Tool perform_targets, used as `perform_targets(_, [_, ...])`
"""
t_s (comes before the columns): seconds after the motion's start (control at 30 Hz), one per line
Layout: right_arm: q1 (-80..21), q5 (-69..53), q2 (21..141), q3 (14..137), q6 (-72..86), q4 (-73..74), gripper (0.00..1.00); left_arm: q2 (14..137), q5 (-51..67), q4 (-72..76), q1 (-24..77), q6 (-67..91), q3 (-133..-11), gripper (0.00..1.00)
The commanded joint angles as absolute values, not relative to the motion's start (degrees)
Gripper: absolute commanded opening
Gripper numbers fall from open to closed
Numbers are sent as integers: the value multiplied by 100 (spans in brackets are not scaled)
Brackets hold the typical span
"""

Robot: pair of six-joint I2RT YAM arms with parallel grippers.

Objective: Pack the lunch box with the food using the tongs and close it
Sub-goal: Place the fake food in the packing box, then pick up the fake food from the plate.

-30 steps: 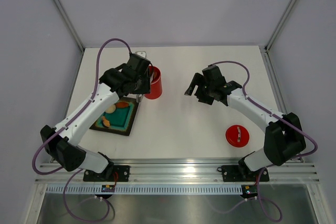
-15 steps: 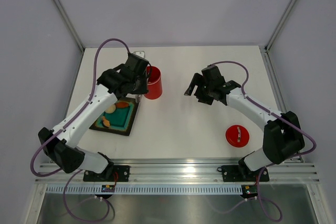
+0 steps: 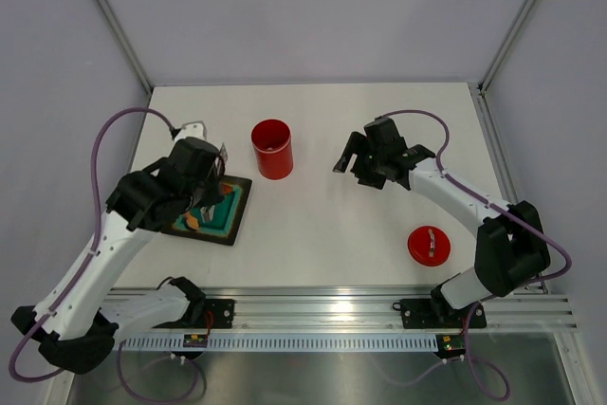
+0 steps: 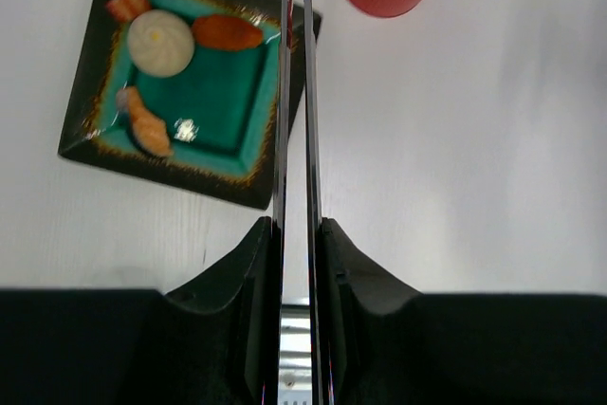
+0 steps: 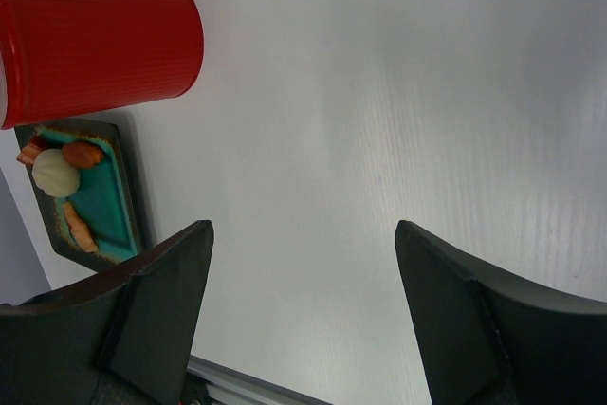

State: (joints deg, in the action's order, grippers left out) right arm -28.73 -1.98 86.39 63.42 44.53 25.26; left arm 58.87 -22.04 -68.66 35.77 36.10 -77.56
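Observation:
My left gripper brings its tongs down and back with a turn over the salmon-coloured piece [image 3: 192, 221] [image 4: 144, 120] next and releases their strips. The strips stand too close to straddle the piece.
My left gripper [image 4: 296, 234] is shut on the tongs [image 4: 294, 92], whose two thin strips run forward and leave the wrist view at the top. In the top view the left gripper [image 3: 204, 175] hangs over the black tray [image 3: 237, 220]. The food lies on the tray's teal mat: a cream ball [image 4: 159, 42], an orange piece [image 4: 228, 32], a small reddish piece [image 4: 126, 7] and a salmon-coloured piece [image 4: 144, 120]. The lunch box [image 3: 272, 149], a red canister, stands open and upright behind the tray. Its red lid [image 3: 430, 246] lies at the near right. My right gripper [image 3: 353, 160] is open and holds nothing.
In the right wrist view the red canister [image 5: 95, 35] and the tray [image 5: 90, 196] lie off to the left of the right gripper [image 5: 303, 230], with bare white table between its fingers. Grey walls and metal posts surround the table.
My left arm has swung back from the red canister, leftward and nearer, to above the tray, carrying the tongs. Its jaws have narrowed on them. The right arm has not moved.

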Motion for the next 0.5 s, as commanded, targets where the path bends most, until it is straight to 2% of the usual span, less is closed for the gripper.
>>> perform_targets(0.0, [-2830, -79, 8473, 6460, 4456, 2382, 86, 5573, -2645, -7793, 3542, 4261, -7454, 9])
perform_targets(0.23, [-2830, -211, 8394, 6319, 4491, 2250, 86, 5177, -2988, -8823, 3507, 5448, -6559, 10])
perform_targets(0.47, [-2830, -237, 8253, 6162, 4474, 2268, 86, 5238, -2804, -8859, 3217, 5827, -5969, 14])
